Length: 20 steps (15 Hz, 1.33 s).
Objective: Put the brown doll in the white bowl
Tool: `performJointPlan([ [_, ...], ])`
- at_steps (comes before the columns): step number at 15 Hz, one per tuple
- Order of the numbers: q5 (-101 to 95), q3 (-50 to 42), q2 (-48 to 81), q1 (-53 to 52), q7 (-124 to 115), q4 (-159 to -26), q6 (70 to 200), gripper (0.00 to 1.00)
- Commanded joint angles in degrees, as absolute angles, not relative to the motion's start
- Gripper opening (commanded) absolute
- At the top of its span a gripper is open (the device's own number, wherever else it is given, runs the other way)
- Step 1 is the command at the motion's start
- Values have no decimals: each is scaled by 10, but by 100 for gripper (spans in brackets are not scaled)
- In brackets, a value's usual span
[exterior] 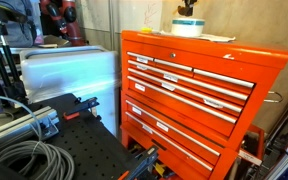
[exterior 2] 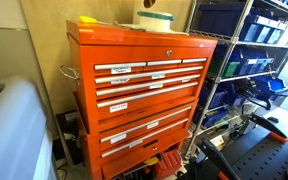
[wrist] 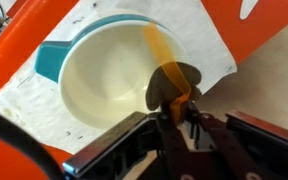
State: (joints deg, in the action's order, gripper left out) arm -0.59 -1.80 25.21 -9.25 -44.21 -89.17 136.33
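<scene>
The brown doll (wrist: 174, 84) hangs at the bowl's rim, so it goes left in the wrist view and down next, for my gripper to release over the bowl's open middle.
In the wrist view the white bowl (wrist: 109, 80) with its teal band sits on a white sheet on top of an orange tool chest. My gripper (wrist: 180, 112) is shut on the brown doll (wrist: 174, 84), a small tan fuzzy toy with an orange strip running up from it. The doll hangs at the bowl's near right rim, partly over the inside. In both exterior views the bowl (exterior: 187, 27) (exterior 2: 155, 20) stands on the chest top, with the gripper (exterior: 187, 5) just above it at the frame's top edge. The doll is too small to make out there.
The orange tool chest (exterior: 184, 90) (exterior 2: 144, 90) has several labelled drawers. A white sheet (wrist: 29, 115) lies under the bowl. Metal shelving with blue bins (exterior 2: 249, 50) stands beside the chest. A black perforated table with cables (exterior: 44, 140) sits lower in front.
</scene>
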Motion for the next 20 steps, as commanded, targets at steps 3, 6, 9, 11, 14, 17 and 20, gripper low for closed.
performJointPlan([
  [3,-23,-30,250,-95,-446,-900,1347,4],
  [6,-30,-36,253,-96,-447,-903,1343,4],
  [9,-45,-42,256,-99,-451,-905,1344,43],
  [11,-52,-44,257,-100,-451,-907,1346,51],
  [14,-58,-45,256,-100,-452,-903,1344,72],
  [17,-56,-43,252,-100,-450,-898,1338,92],
  [20,-30,-30,236,-88,-432,-895,1326,100],
])
